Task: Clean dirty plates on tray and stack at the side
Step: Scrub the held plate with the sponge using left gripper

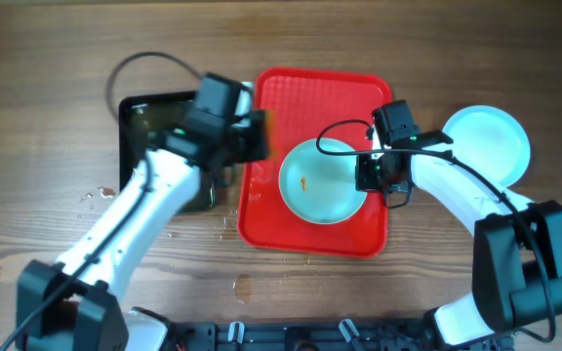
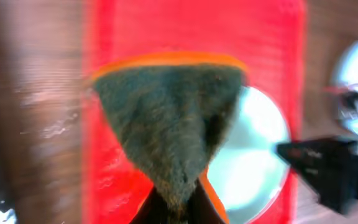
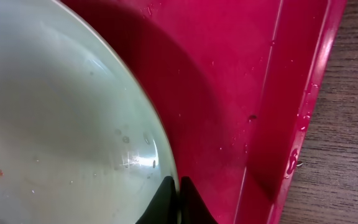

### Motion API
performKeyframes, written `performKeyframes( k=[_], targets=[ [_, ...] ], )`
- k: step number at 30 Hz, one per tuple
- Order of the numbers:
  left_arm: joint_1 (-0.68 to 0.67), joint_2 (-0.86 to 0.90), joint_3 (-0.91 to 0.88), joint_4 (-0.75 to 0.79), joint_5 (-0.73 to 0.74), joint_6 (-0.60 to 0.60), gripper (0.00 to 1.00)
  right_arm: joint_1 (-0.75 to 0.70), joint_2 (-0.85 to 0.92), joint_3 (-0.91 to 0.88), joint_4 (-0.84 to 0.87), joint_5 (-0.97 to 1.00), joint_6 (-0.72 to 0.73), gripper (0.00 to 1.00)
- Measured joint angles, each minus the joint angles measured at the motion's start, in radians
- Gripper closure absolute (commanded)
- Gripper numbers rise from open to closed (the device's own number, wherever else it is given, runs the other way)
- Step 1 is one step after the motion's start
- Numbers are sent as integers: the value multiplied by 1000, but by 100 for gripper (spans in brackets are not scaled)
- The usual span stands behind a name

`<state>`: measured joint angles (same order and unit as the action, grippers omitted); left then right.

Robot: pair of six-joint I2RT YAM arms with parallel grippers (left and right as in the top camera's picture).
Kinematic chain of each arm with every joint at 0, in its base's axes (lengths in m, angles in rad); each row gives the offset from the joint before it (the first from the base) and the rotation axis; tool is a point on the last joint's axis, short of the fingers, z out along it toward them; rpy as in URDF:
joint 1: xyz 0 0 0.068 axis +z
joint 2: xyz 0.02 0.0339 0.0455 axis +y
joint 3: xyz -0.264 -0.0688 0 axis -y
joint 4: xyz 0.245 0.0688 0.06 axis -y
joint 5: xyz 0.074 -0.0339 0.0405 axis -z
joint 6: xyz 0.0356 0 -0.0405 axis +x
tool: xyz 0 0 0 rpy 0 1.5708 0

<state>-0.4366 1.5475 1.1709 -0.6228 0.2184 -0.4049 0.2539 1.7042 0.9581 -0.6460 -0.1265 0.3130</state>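
Observation:
The plate has an orange smear on it, so the robot's left gripper next needs to sweep across the plate, then move over and down into the black tray to release the sponge [image 2: 166, 124].
A pale blue plate [image 1: 322, 182] with a small orange smear lies on the red tray [image 1: 315, 97]. My right gripper [image 1: 371, 174] is shut on that plate's right rim; the right wrist view shows its jaws [image 3: 178, 198] pinching the rim of the plate [image 3: 55, 124] above the tray [image 3: 229, 93]. My left gripper [image 1: 260, 135] is shut on a sponge [image 2: 166, 124] with a dark green scrub face and orange body, held over the tray's left part [image 2: 123, 37], left of the plate [image 2: 253, 149]. A clean plate [image 1: 488, 144] lies on the wood at the right.
A black tray [image 1: 140, 112] lies left of the red tray, partly under my left arm. Water drops [image 1: 100, 193] lie on the wood at the left and in front of the red tray [image 1: 242, 288]. The right arm [image 2: 328, 165] shows dark in the left wrist view.

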Motion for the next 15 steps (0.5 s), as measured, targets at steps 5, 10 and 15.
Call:
performKeyframes(
  k=[5, 10, 15],
  targets=[
    [-173, 100, 1, 109, 12, -47, 96, 0, 0, 0, 0, 0, 0, 96],
    [-219, 260, 1, 203, 13, -126, 96, -1, 0, 0, 1, 3, 0, 96],
    [-227, 362, 1, 257, 38, -177, 96, -1, 0, 0, 1, 3, 0, 96]
  ],
)
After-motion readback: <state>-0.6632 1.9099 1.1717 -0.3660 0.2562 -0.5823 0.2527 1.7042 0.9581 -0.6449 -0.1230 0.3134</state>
